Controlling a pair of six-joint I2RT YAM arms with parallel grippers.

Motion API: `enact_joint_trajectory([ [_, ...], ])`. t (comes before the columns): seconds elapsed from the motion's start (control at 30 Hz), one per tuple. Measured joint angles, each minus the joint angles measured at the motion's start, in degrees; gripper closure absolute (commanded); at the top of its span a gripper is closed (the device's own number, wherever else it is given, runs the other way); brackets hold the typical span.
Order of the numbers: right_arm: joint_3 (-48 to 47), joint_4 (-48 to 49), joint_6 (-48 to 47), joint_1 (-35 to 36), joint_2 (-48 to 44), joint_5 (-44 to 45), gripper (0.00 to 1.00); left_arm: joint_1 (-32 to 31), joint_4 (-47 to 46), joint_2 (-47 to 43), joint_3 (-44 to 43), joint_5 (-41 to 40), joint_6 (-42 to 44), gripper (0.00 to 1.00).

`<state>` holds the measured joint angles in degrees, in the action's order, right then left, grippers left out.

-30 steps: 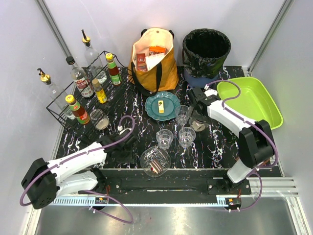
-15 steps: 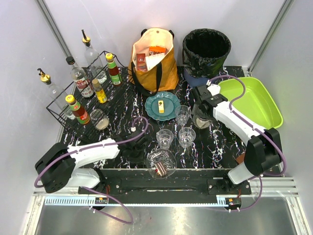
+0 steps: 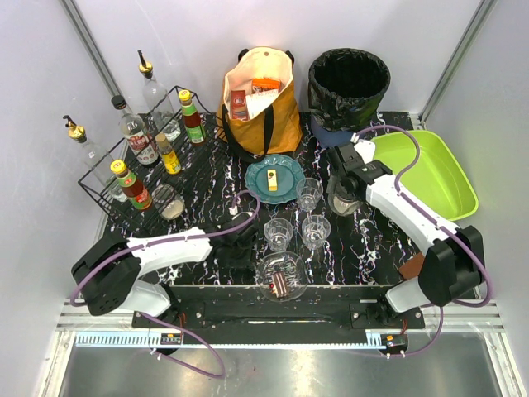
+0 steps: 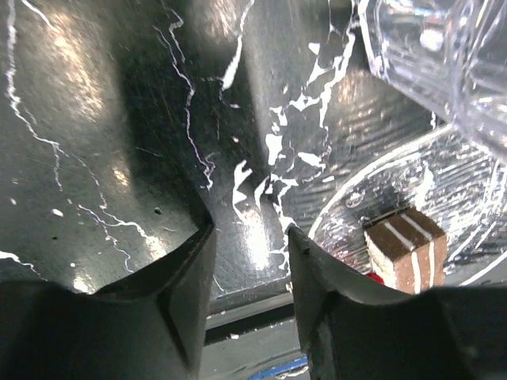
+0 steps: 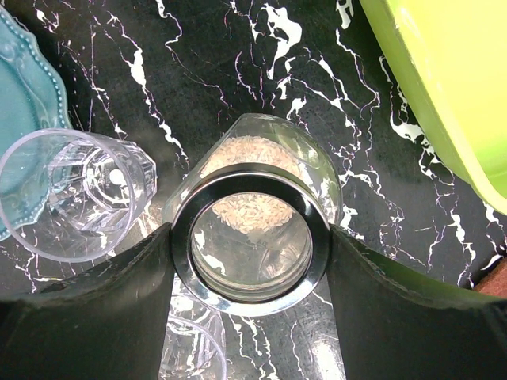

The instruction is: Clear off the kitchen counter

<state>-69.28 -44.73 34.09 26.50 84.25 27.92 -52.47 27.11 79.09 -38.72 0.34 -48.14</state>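
My right gripper holds the jar and will next carry it left in the top view past the glasses. It will then lower and release the jar on the counter near the rack, as another jar stands there.
The kitchen counter [image 3: 376, 240] is a black slab with white veins. My right gripper [image 3: 341, 192] is shut on a glass jar of rice [image 3: 338, 203] at the counter's right middle. In the right wrist view the gripper [image 5: 249, 237] has both jaws pressed on the jar's metal lid ring [image 5: 250, 294]. My left gripper [image 3: 240, 246] is open and empty, low over the counter near the front edge. It is just left of a clear glass bowl [image 3: 281, 275] holding a brown cake slice [image 4: 404, 245]. In the left wrist view the gripper [image 4: 249, 247] has only bare counter between its jaws.
Three clear glasses [image 3: 308, 193] [image 3: 278, 233] [image 3: 315, 229] stand mid-counter by a teal plate [image 3: 285, 186]. At the back are a tote bag [image 3: 260, 99] and a black bin [image 3: 348, 83]. A lime-green tray [image 3: 421, 169] is at the right. A wire rack with bottles [image 3: 140, 157] is at the left, with a jar [image 3: 168, 201] beside it.
My left gripper has moved right along the front edge to the bowl, which has shifted a little to the right. My right gripper has moved a little to the right with the rice jar in its hold.
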Motion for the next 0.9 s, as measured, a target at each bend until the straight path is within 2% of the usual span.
enact_joint_trajectory([
  [0.13,-0.2,-0.3,-0.7,0.0,-0.6,-0.1,0.69,0.0,1.7,0.3,-1.7,-3.5,-0.4,0.46],
  [0.27,-2.2,-1.9,-1.8,0.0,-0.9,-0.7,0.79,0.3,5.0,-1.2,-3.7,-8.4,-0.9,0.44],
  [0.47,-9.9,-6.2,-3.1,0.0,-2.5,-2.5,0.85,4.7,11.4,-11.3,-7.9,-12.9,-0.1,0.41],
  [0.73,-21.6,-9.4,-4.7,0.5,-2.7,-8.9,0.87,15.3,19.4,-19.1,-23.6,-15.6,7.1,0.36],
  [0.9,-28.9,-11.3,-5.7,7.0,0.3,-10.2,0.87,19.8,23.8,-20.0,-32.6,-16.2,11.8,0.35],
])
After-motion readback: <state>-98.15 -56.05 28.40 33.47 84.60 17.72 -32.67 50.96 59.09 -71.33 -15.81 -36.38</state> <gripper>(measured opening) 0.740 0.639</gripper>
